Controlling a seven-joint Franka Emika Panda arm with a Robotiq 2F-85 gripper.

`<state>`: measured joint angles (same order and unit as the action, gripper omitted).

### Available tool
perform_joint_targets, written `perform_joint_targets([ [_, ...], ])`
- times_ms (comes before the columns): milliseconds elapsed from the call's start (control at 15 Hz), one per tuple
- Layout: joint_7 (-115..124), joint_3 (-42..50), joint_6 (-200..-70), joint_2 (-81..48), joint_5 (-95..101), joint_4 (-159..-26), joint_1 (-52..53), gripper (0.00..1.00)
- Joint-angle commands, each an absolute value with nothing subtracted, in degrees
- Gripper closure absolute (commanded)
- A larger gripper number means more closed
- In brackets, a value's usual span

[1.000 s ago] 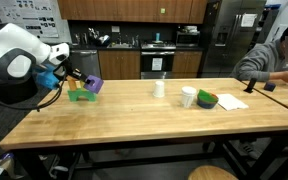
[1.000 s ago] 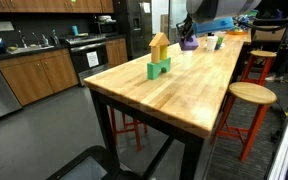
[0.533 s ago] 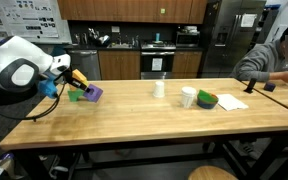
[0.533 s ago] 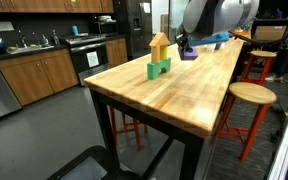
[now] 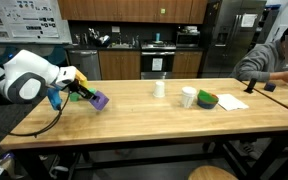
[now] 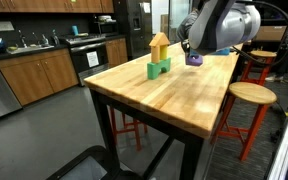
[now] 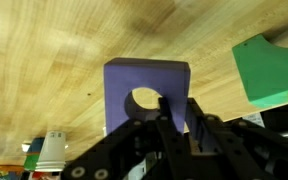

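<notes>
My gripper holds the purple block tilted above the table. It needs to go down and tilt toward level to put the block upright on the wood (image 5: 99, 109) beside the green block.
My gripper (image 5: 90, 97) is shut on a purple block with a round hole (image 5: 100, 101), held just above the wooden table (image 5: 154, 118). In the wrist view the fingers (image 7: 174, 118) clamp the purple block (image 7: 144, 88) at its lower edge. A green block (image 6: 159, 68) with a tan roof-shaped block (image 6: 159, 43) on top stands on the table beside it; its corner shows in the wrist view (image 7: 274, 68). In an exterior view the purple block (image 6: 194, 59) hangs right of that stack under the gripper (image 6: 192, 50).
A white cup (image 5: 159, 88), another white cup (image 5: 188, 97), a green bowl (image 5: 206, 99) and a paper (image 5: 232, 101) sit mid-table. A person (image 5: 276, 55) sits at the far end. A wooden stool (image 6: 246, 95) stands beside the table.
The arm has carried the purple block downward and a little away from the green stack, closer to the table top. The grip has stayed shut.
</notes>
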<state>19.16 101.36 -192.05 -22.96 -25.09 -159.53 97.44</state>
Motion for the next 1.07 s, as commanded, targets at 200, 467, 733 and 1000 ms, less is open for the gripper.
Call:
perform_joint_targets([
  [200, 26.2, 85.5, -198.3, -27.1, -26.1, -159.1, 81.9, 0.95],
  [467, 32.7, 82.8, -198.5, -33.6, -27.2, -157.7, 81.1, 0.95],
  [733, 40.1, 78.4, -198.4, -40.4, -28.6, -157.6, 81.2, 0.95],
  [1000, 46.4, 73.4, -198.3, -45.4, -29.0, -157.4, 80.8, 0.95],
])
